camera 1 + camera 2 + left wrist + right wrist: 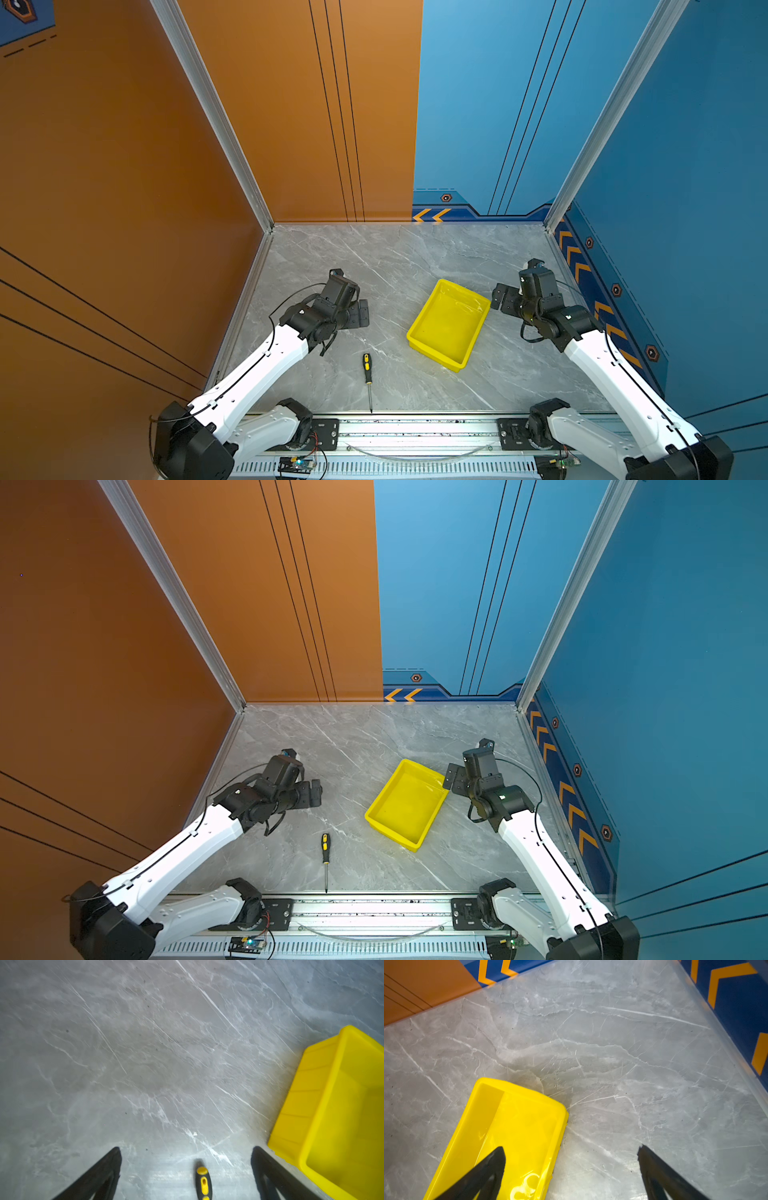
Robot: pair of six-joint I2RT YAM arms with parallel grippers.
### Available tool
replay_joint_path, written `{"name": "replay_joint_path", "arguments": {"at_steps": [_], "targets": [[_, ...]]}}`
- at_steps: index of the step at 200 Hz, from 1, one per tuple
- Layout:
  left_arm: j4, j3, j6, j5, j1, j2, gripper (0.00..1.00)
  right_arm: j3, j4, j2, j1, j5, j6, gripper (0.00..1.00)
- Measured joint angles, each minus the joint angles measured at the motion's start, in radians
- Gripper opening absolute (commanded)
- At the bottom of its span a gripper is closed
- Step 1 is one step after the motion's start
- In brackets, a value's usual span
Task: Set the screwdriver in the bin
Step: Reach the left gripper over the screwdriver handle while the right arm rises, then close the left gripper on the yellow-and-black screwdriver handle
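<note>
I should next move my left gripper back and down onto the screwdriver's handle (367, 368) (204, 1186) and close across it, because it is lower and closer to the base than my fingers.
The screwdriver (367, 368) (325, 847) lies flat near the table's front edge, yellow-and-black handle away from the edge and thin shaft pointing toward it. The yellow bin (434, 353) (390, 833) sits empty and angled right of centre. My left gripper (360, 312) (313, 793) hovers open behind and left of the screwdriver. In the left wrist view the handle end (204, 1182) shows between the wide-apart fingers of the left gripper (186, 1149), untouched, with the bin (301, 1101) off to the side. My right gripper (500, 297) (453, 777) (571, 1148) is open above the bin's (483, 1122) far right corner.
The grey marble table (374, 257) is walled by orange panels at the left and back and blue panels at the right. A metal rail (415, 432) with both arm bases runs along the front edge, just past the screwdriver's tip.
</note>
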Motion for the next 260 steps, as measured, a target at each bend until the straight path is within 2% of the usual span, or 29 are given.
{"name": "replay_joint_path", "arguments": {"at_steps": [46,98,130,134,179,247,260], "targets": [[-0.053,-0.050,-0.128,0.002,-0.152,0.093,1.00,0.000,-0.026,-0.001,0.031,-0.094,0.000,1.00],[-0.058,-0.075,-0.231,0.002,-0.273,0.159,0.96,-0.001,-0.029,-0.002,0.048,-0.122,0.000,1.00],[-0.036,-0.124,-0.285,0.006,-0.296,0.170,0.88,-0.003,-0.029,-0.005,0.051,-0.125,0.000,1.00],[-0.034,-0.130,-0.293,0.007,-0.297,0.170,0.83,-0.004,-0.029,-0.006,0.051,-0.125,0.000,1.00],[0.013,-0.204,-0.353,0.019,-0.303,0.188,0.70,-0.013,-0.027,-0.006,0.051,-0.135,0.000,1.00],[0.103,-0.254,-0.383,0.022,-0.310,0.257,0.52,-0.013,-0.024,0.028,0.051,-0.138,0.000,1.00],[0.115,-0.258,-0.391,0.016,-0.310,0.256,0.45,-0.013,-0.021,0.028,0.051,-0.144,0.000,1.00]]}}
